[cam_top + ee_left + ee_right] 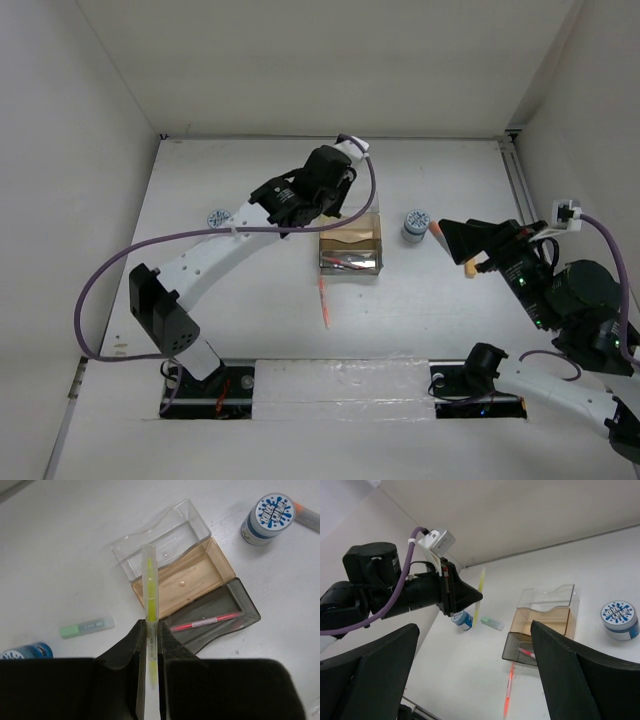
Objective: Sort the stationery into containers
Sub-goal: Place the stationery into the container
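Observation:
I will next move my left gripper back and down over the organizer's dark compartment [212,613] and turn it to release the yellow pen [150,580], because a red pen is already inside.
My left gripper [150,630] is shut on a thin yellow pen [150,580], which sticks out forward above the organizer [150,545]. The organizer has a clear, a tan [200,565] and a dark compartment; a red pen [205,622] lies in the dark one. In the top view the left gripper [335,208] hovers at the organizer's [376,240] far left corner. My right gripper [455,245] stands open and holds nothing, just right of a blue-patterned tub [415,224]. An orange pen [324,300] lies in front of the organizer.
A green marker [87,626] and a second tub [25,651] lie left of the organizer. A grey marker with an orange end [307,517] rests beside the right tub [267,517]. White walls close the table on three sides.

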